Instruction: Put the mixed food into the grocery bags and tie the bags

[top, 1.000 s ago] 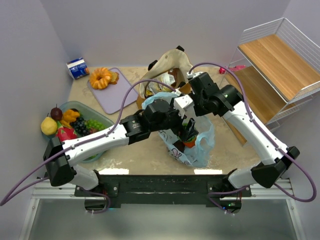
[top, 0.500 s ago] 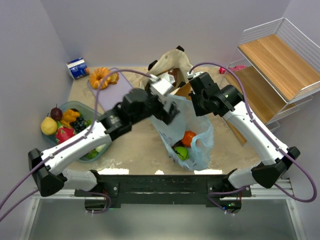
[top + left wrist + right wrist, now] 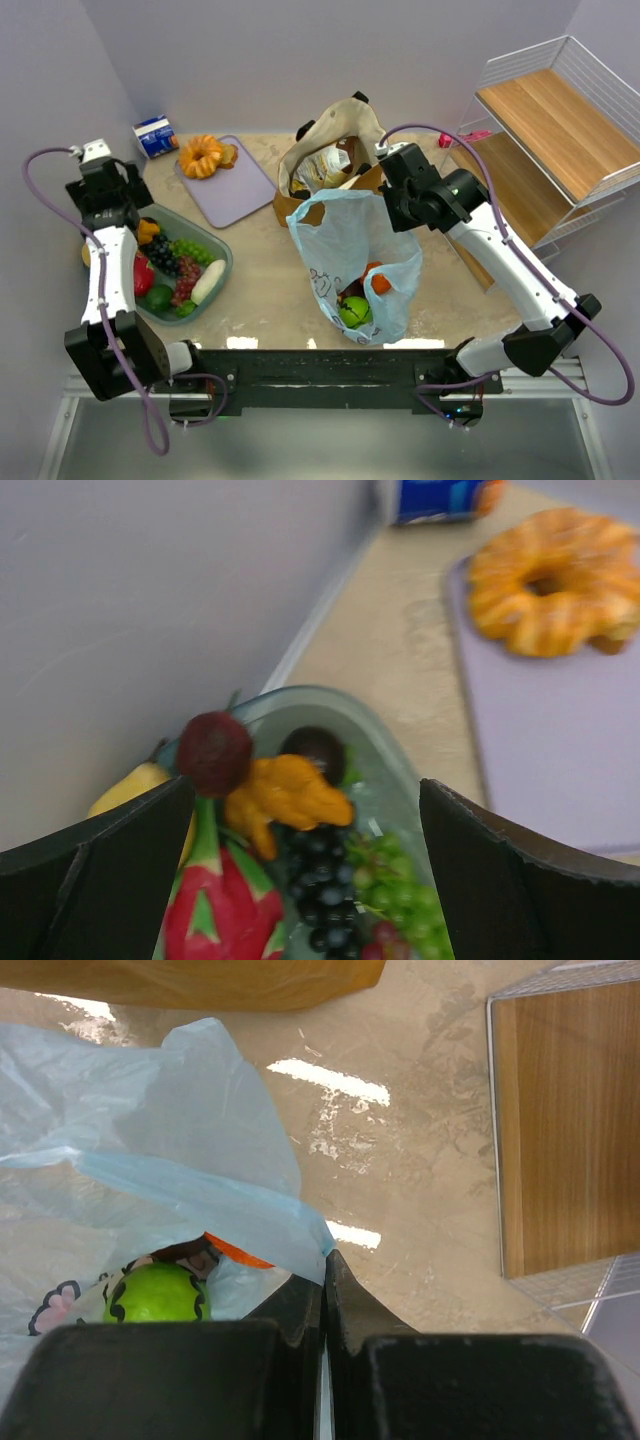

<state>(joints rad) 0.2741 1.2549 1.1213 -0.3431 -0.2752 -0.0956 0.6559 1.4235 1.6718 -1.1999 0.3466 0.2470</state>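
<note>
The yellow pear (image 3: 86, 255) (image 3: 130, 785) is below my left gripper, behind one finger, so the gripper needs to go down toward the left in the wrist view until its fingers are on both sides of the pear.
The light-blue plastic bag (image 3: 345, 245) stands open near the table's front, with a green apple (image 3: 352, 312) and an orange (image 3: 378, 281) inside. My right gripper (image 3: 396, 208) is shut on the bag's rim (image 3: 300, 1235) and holds it up. The apple (image 3: 158, 1295) shows below it in the right wrist view. The mustard-tan tote (image 3: 335, 140) stands behind with packets (image 3: 330, 165) inside. My left gripper (image 3: 118, 210) is open and empty above the teal tub (image 3: 222, 262). Between its fingers I see a dark plum (image 3: 213, 752) and a yellow pear (image 3: 130, 785).
The tub also holds a dragon fruit (image 3: 215, 910), grapes (image 3: 330, 880) and an orange piece (image 3: 285, 792). A purple board (image 3: 235, 185) carries a doughnut (image 3: 203, 156). A blue carton (image 3: 155, 137) stands at the back left. A wire rack with wooden shelves (image 3: 560, 130) stands at the right.
My left arm has left the blue bag and swung far left, to above the tub, with its gripper open. The bag now hangs from my right gripper alone.
</note>
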